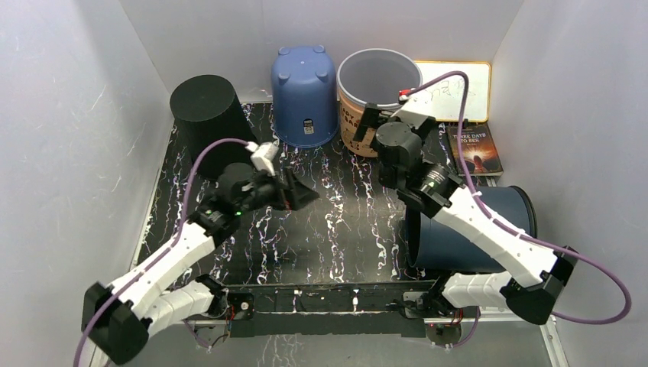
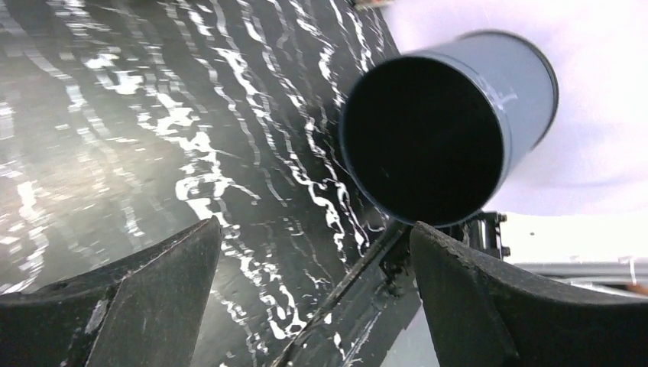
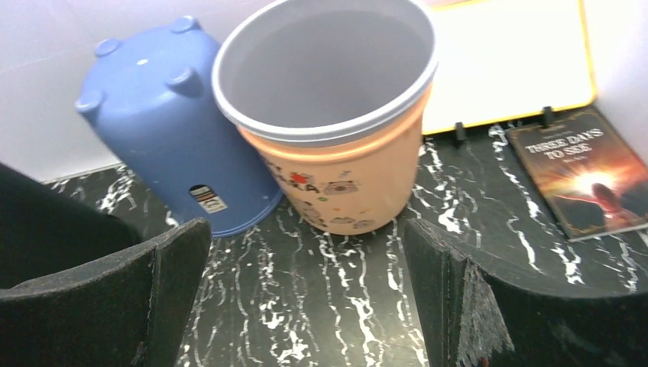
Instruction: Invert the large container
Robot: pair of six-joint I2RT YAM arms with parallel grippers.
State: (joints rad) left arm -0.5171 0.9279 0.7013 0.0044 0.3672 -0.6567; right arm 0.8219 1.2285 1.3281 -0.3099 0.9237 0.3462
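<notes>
The bin's upper rim (image 1: 415, 232) (image 2: 504, 141) lies to the right in the top view, so next my left gripper should bring its fingers across, astride it, the bin's opening facing them.
A large dark blue-grey bin (image 1: 506, 206) lies on its side at the front right, partly under my right arm. In the left wrist view its open mouth (image 2: 424, 138) faces the camera. A peach bucket with a grey rim (image 1: 378, 73) stands upright at the back; it also shows in the right wrist view (image 3: 344, 176). My left gripper (image 1: 299, 193) is open and empty over the middle of the mat, its jaws (image 2: 315, 290) wide apart. My right gripper (image 1: 371, 128) is open and empty, just in front of the peach bucket, its jaws (image 3: 306, 290) wide apart.
A blue container (image 1: 304, 95) and a black one (image 1: 205, 115) stand upside down at the back left. A whiteboard (image 1: 458, 88) leans on the back wall and a book (image 1: 475, 149) lies at the back right. White walls close in three sides.
</notes>
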